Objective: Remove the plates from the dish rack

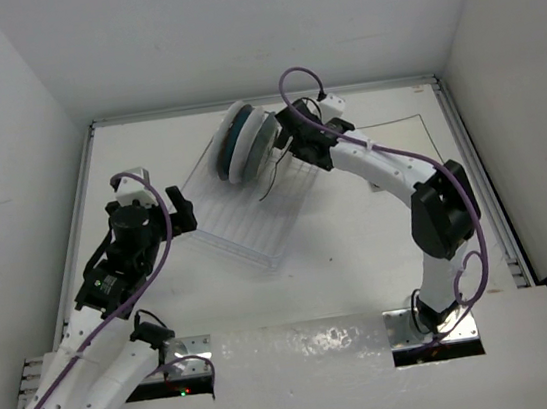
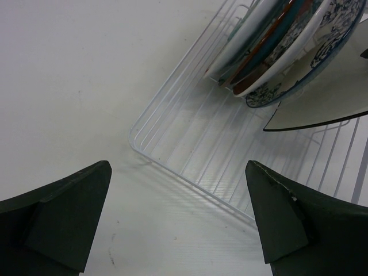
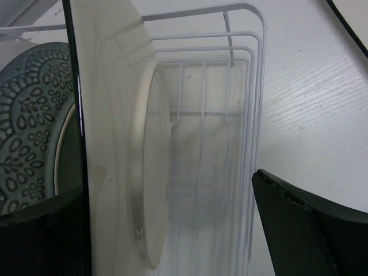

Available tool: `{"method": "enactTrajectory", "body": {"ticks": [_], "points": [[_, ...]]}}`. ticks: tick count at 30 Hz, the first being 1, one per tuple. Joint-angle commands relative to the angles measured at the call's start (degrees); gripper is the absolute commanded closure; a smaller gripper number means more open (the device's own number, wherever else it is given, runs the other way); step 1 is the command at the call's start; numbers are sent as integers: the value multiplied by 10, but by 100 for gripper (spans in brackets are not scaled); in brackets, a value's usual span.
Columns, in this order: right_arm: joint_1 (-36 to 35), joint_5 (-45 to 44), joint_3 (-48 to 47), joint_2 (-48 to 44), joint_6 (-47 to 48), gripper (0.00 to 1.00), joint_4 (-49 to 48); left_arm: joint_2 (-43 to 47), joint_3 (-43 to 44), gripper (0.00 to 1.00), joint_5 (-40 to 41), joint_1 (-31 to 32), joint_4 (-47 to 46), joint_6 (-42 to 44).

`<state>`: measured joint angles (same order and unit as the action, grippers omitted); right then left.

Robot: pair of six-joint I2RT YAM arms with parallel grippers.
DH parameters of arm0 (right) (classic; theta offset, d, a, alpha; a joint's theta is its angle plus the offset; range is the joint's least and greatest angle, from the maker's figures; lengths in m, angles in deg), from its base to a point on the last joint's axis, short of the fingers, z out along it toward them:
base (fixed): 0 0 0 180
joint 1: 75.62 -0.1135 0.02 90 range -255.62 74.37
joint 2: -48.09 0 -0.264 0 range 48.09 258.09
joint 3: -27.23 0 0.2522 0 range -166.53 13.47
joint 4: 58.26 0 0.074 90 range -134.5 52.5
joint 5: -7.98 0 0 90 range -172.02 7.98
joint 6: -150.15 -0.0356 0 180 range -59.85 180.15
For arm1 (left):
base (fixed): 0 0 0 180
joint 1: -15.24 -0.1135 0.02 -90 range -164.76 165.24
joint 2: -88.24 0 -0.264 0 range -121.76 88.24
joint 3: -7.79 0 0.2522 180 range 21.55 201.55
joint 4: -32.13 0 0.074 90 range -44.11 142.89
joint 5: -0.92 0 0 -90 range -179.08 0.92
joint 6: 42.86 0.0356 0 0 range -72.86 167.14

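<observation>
Next, my right gripper needs to rise and shift toward the teal plate, centring the cream plate's edge [image 3: 83, 163] between its fingers, since the cream plate [image 3: 109, 115] sits by one finger, far from the other.
The white wire dish rack [image 1: 257, 229] lies at an angle in mid-table. A stack of upright plates [image 1: 245, 140] stands at its far end. The left wrist view shows the rack's corner [image 2: 135, 141], a red-and-teal plate [image 2: 270, 41], a blue floral plate [image 2: 307, 62] and a cream square plate [image 2: 330, 95] with a dark rim, leaning. My right gripper [image 1: 288, 148] is open at the stack. Its jaws [image 3: 169, 184] straddle the cream plate [image 3: 109, 115], one finger [image 3: 310, 230] well off its underside. My left gripper [image 1: 182, 210] is open and empty [image 2: 178, 167] beside the rack's left corner.
White walls enclose the table on the left, back and right. A teal patterned plate [image 3: 29, 132] stands behind the cream one. The rack's wire end [image 3: 253, 86] rises to the right of the plate. A metal rail runs along the near edge by the arm bases.
</observation>
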<state>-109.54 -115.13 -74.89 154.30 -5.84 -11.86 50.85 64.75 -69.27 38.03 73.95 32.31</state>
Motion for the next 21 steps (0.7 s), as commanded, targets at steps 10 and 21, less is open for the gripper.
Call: {"method": "enactTrajectory", "body": {"ticks": [10, 21], "points": [[-4, -3, -56, -37, 4, 3, 8, -1, 1, 0, -7, -6, -26, 7], [-3, -6, -129, 18, -13, 39, 75, -2, 1, 0, -6, -6, -26, 7]]}}
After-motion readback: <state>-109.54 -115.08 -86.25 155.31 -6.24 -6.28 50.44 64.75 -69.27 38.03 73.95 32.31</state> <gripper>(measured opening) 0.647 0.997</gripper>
